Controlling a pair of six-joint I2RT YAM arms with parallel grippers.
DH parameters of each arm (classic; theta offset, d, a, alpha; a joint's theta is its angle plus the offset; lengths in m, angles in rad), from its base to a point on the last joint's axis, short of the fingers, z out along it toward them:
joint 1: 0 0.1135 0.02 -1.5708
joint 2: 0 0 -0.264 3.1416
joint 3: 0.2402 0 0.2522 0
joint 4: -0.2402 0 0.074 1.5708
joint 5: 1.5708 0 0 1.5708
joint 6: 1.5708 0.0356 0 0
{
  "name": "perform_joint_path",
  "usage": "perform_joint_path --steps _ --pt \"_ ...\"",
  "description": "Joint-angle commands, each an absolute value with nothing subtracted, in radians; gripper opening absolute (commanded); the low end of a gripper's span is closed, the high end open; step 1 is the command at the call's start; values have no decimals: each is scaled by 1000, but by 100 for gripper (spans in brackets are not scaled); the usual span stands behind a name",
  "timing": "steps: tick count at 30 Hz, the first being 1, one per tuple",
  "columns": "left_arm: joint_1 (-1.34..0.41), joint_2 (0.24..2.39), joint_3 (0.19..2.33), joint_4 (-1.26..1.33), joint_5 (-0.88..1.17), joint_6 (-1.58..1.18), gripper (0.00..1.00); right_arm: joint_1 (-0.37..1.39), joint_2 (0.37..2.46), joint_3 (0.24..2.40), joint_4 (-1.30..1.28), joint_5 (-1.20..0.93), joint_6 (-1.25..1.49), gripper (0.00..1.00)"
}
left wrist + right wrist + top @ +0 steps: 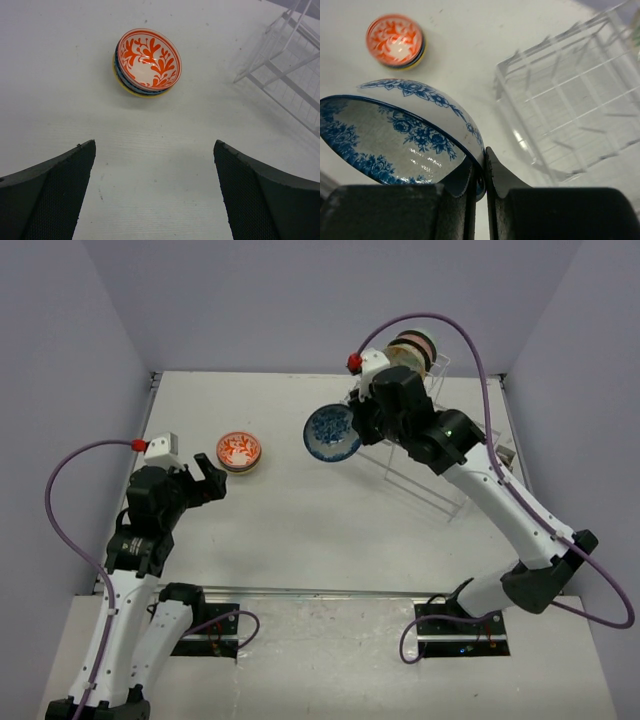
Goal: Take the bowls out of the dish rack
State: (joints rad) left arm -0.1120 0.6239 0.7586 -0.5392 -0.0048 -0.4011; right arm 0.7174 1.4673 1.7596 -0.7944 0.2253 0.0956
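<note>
The right gripper moves down, back and across, to its left in the top view, next to release the bowl on bare tabletop beside the stack [291,500].
My right gripper [352,430] [483,167] is shut on the rim of a white bowl with blue flowers [331,433] [400,132], held above the table just left of the dish rack [420,465] [570,100]. More bowls [412,348] stand on edge at the rack's far end. A stack of bowls topped by a red-orange floral one [240,451] [148,62] [395,40] rests on the table at centre left. My left gripper [208,478] [155,192] hangs open just near of that stack, nothing between its fingers.
The rack's clear wire frame [290,70] reaches into the right of the left wrist view. Grey walls close the table at the back and sides. A purple cable [470,350] loops over the right arm.
</note>
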Motion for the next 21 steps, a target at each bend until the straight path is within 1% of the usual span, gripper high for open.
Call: perform_joint_path --steps 1,3,6,11,15,21 --pt "-103 598 758 -508 -41 -400 100 735 1468 1645 -749 5 264 0" --pt "-104 597 756 -508 -43 -400 100 744 1473 1559 -723 -38 293 0" --pt "-101 600 758 -508 -43 -400 100 746 1517 1490 -681 -77 347 0" --pt "-100 594 758 -508 -44 -400 100 752 1659 1479 -683 -58 409 0" --pt "-100 589 758 -508 -44 -400 100 753 1758 1480 -660 -89 420 0" --pt "-100 589 758 -508 -38 -399 100 758 1923 1544 -655 -133 420 0"
